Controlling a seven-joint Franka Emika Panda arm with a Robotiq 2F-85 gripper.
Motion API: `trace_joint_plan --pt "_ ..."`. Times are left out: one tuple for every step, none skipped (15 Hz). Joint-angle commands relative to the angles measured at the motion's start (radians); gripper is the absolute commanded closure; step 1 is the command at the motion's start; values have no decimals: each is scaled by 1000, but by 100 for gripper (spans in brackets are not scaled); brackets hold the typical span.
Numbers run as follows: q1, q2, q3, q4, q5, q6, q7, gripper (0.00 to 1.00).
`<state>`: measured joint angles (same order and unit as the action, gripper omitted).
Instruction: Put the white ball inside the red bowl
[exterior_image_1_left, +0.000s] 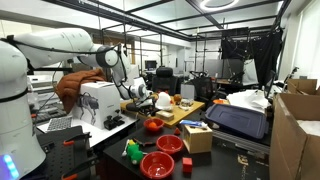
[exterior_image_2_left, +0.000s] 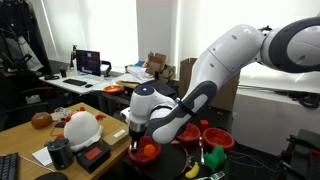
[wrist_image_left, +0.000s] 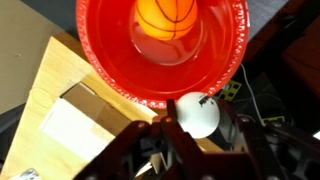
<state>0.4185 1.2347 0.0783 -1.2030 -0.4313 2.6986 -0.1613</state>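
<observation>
Next, my gripper shifts across the near rim of the red bowl, over the red bowl's open space (exterior_image_1_left: 153, 124) (wrist_image_left: 167, 66) beside the orange ball.
In the wrist view my gripper (wrist_image_left: 198, 125) is shut on a small white ball (wrist_image_left: 196, 110) that has a dark mark on top. It holds the ball just outside the near rim of a red bowl (wrist_image_left: 100, 45). An orange basketball-patterned ball (wrist_image_left: 165, 18) lies inside that bowl. In both exterior views the gripper (exterior_image_1_left: 141, 97) (exterior_image_2_left: 136, 143) hangs over the table's edge, close above this red bowl (exterior_image_1_left: 153, 126) (exterior_image_2_left: 150, 153). The white ball is hidden by the fingers in both exterior views.
A wooden board (wrist_image_left: 60, 90) lies beside the bowl. Two more red bowls (exterior_image_1_left: 170, 143) (exterior_image_1_left: 157, 164) and a green toy (exterior_image_1_left: 133, 152) sit nearby. A large white rounded object (exterior_image_2_left: 82, 125) sits on the wooden board. A cardboard box (exterior_image_1_left: 197, 137) and a white box with a robot pictured on it stand close.
</observation>
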Motion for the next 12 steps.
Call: trace_joint_plan --pt "32 9 -72 33 10 18 38 82" --pt "38 14 -88 39 5 16 41 82" --pt "41 17 -96 43 4 14 40 82" --pt "47 22 -110 48 1 11 44 82" --pt "54 27 -123 52 -4 7 46 82" --pt "60 29 -136 51 -9 9 47 32" --pt "59 23 -138 40 -17 12 48 31" --pt "64 23 -146 37 -17 13 49 26" --pt "66 22 -150 35 -15 12 48 17" --pt "69 19 -154 32 -12 8 47 10" --pt "73 15 -161 28 -13 8 50 1" --pt "75 11 -164 25 -11 7 53 0"
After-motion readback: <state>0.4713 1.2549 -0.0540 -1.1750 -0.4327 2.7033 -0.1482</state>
